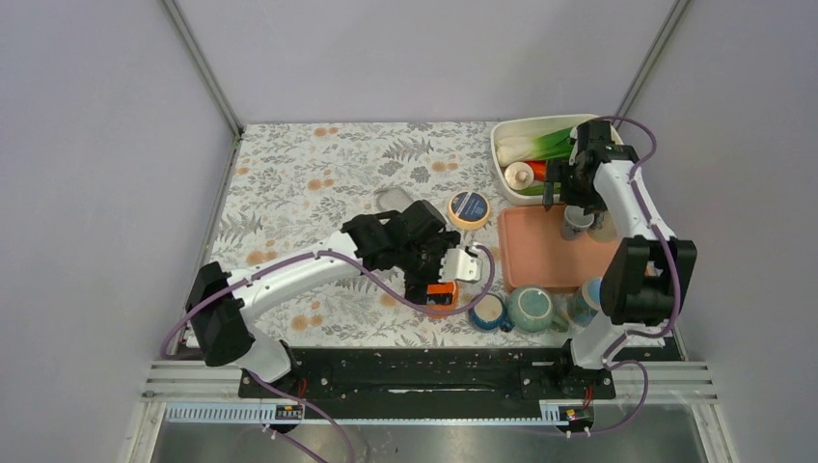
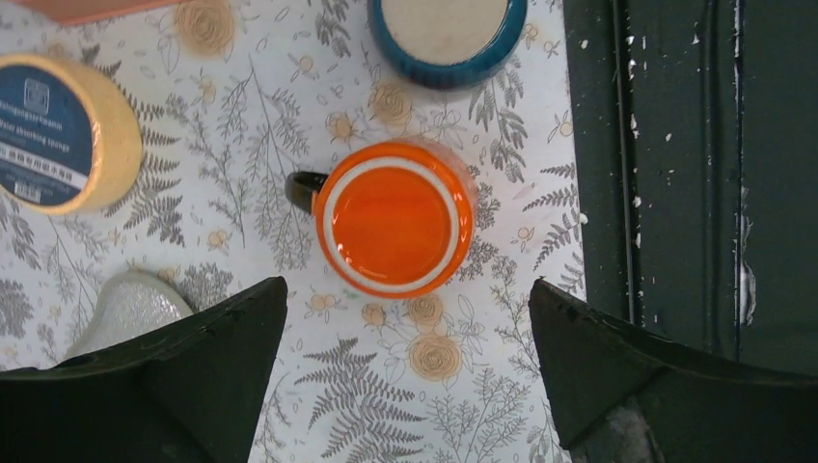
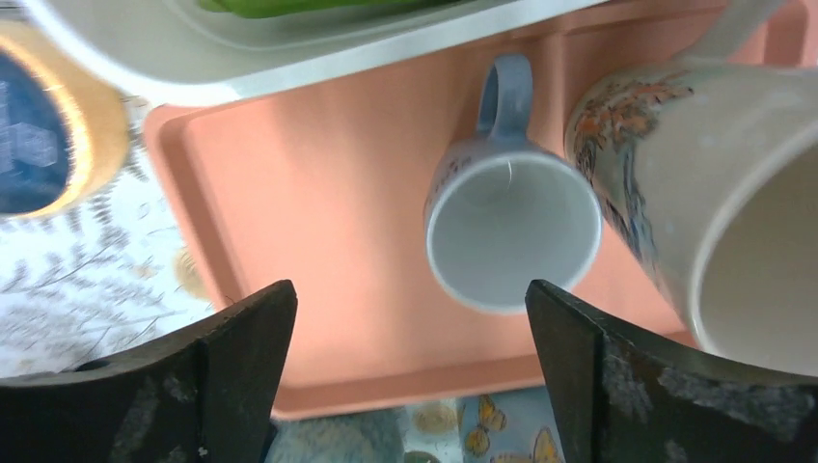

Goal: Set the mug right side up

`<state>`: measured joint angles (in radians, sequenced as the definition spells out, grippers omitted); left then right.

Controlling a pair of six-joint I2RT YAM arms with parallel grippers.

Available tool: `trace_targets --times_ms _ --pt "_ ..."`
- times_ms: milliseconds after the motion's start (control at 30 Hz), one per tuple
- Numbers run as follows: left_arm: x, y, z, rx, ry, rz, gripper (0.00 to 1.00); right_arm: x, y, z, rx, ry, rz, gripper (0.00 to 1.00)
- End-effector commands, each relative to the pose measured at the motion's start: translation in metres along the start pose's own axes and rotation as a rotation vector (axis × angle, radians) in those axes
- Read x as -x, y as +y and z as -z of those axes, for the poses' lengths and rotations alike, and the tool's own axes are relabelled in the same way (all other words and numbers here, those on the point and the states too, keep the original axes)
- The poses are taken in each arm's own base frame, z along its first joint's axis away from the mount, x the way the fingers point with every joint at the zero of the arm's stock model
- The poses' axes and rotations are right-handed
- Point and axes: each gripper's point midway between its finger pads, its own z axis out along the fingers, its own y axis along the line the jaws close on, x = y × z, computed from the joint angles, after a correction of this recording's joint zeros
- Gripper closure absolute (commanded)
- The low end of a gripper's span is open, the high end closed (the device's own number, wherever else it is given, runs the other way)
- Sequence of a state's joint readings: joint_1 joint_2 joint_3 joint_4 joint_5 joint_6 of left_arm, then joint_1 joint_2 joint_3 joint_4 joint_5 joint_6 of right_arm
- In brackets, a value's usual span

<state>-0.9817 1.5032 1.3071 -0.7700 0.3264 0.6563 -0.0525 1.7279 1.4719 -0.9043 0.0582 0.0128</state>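
The orange mug's dark handle is below my left gripper and points toward the end of one finger, so next I need to lower and turn my left gripper until its fingers are on both sides of the handle.
An orange mug with a dark handle to its left stands on the floral cloth. A flat orange disc ringed in white faces up, which looks like its base. My left gripper is open, directly above it, with nothing held. In the top view the mug shows just under the left gripper. My right gripper is open and empty, hovering over the pink tray, far from the orange mug.
A blue mug stands base-up next to the orange one. A tape roll and a silver object lie nearby. On the tray stand an upright grey-blue mug and a cream mug. A white bin holds vegetables.
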Motion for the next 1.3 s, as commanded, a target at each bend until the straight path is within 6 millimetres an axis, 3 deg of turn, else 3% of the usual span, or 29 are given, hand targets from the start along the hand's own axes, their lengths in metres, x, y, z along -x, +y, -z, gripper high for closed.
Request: trace_targets --times_ms 0,167,467,633,800,967,1167,1267 --pt "0.028 0.001 -0.015 -0.036 -0.031 -0.115 0.01 0.012 0.014 0.059 0.099 -0.133 -0.029 0.01" --pt "0.023 0.020 -0.045 -0.001 0.112 -0.043 0.01 0.000 0.028 0.084 0.174 -0.189 -0.032 0.01" --pt "0.015 0.025 -0.064 0.043 0.146 -0.013 0.01 -0.008 0.038 0.091 0.195 -0.211 -0.004 0.00" --pt "-0.016 0.022 -0.070 0.041 0.239 -0.071 0.01 -0.011 0.046 0.094 0.213 -0.213 0.022 0.01" --pt "-0.052 0.017 -0.056 -0.001 0.295 -0.094 0.06 -0.012 0.052 0.101 0.229 -0.233 0.038 0.01" --pt "-0.074 0.007 -0.030 -0.087 0.241 -0.135 0.07 -0.015 0.053 0.104 0.237 -0.250 0.037 0.00" --pt "-0.079 0.003 0.003 -0.104 0.105 -0.237 0.02 -0.017 0.053 0.110 0.248 -0.272 0.036 0.00" --pt "-0.060 0.007 0.017 -0.097 0.036 -0.167 0.01 -0.016 0.054 0.113 0.253 -0.285 0.037 0.01"
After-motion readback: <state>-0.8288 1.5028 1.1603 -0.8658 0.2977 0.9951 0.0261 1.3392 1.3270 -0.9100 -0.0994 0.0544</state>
